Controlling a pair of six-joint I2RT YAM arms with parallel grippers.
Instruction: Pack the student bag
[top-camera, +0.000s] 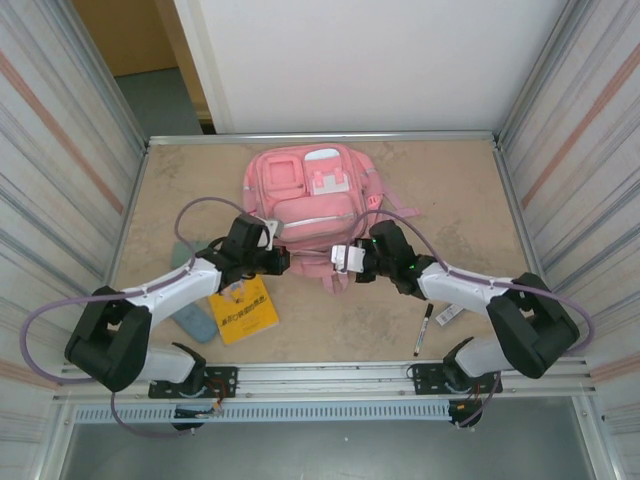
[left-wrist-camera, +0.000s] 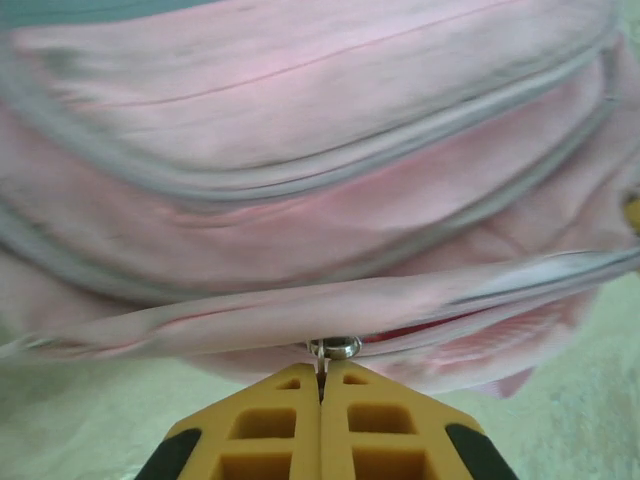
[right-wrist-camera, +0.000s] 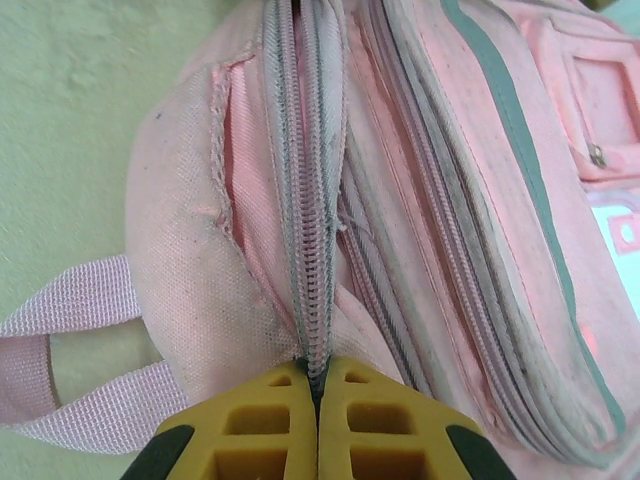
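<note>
My left gripper draws outward along the bag's edge by the grey-teal case next and releases the thin tab, since the zipper gapes only behind the pull.
The pink student bag (top-camera: 310, 205) lies flat in the middle of the table with its front pockets up. My left gripper (top-camera: 283, 262) is at the bag's near left edge. In the left wrist view its yellow jaws (left-wrist-camera: 321, 375) are shut on the thin tab of a silver zipper pull (left-wrist-camera: 335, 347). My right gripper (top-camera: 340, 258) is at the bag's near edge, just right of the left one. Its jaws (right-wrist-camera: 316, 375) are shut on the grey zipper seam (right-wrist-camera: 318, 290) of the bag (right-wrist-camera: 180, 300).
A yellow book (top-camera: 243, 310) lies under the left arm with a grey-teal case (top-camera: 195, 320) beside it. A black pen (top-camera: 424, 330) and a small white item (top-camera: 450, 313) lie near the right arm. Metal walls enclose the table on both sides.
</note>
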